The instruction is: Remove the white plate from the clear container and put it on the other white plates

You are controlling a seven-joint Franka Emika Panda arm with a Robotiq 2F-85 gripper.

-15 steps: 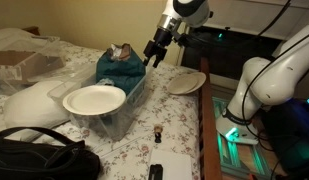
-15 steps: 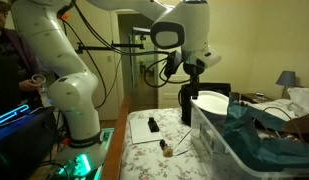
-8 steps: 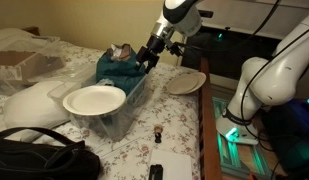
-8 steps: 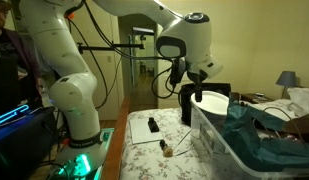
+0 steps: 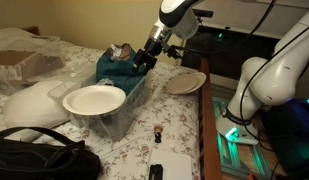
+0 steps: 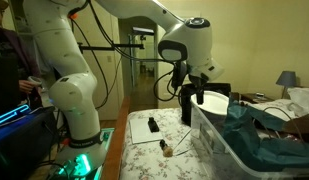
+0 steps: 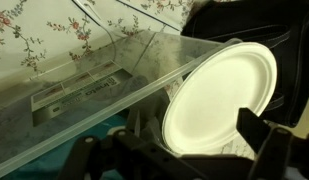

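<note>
My gripper lowers its open fingers around the white plate's rim next, since the white plate's rim facing the teal cloth [image 5: 119, 70] is nearest.
The white plate [image 5: 94, 98] rests on the near end of the clear container [image 5: 112, 122], on top of its contents. In the wrist view the plate [image 7: 219, 95] lies ahead, just past the container's see-through wall [image 7: 94, 90]. My gripper [image 5: 147, 58] hangs over the container's far end, above a teal cloth [image 5: 119, 70], apart from the plate. It is open and empty, with its fingers wide apart low in the wrist view [image 7: 174, 150]. The other white plates [image 5: 185, 82] sit stacked near the bed's edge. In an exterior view my gripper [image 6: 199, 94] is by the container [image 6: 229, 145].
A big white pillow [image 5: 29, 105] lies beside the container, and a black bag [image 5: 39, 160] sits in front of it. A crinkly plastic bag [image 5: 24, 60] is at the back. A small dark item [image 5: 157, 131] and a white card [image 6: 146, 127] lie on the floral cover.
My gripper has come down and moved a little at the container's far end. The plate and container have not moved.
</note>
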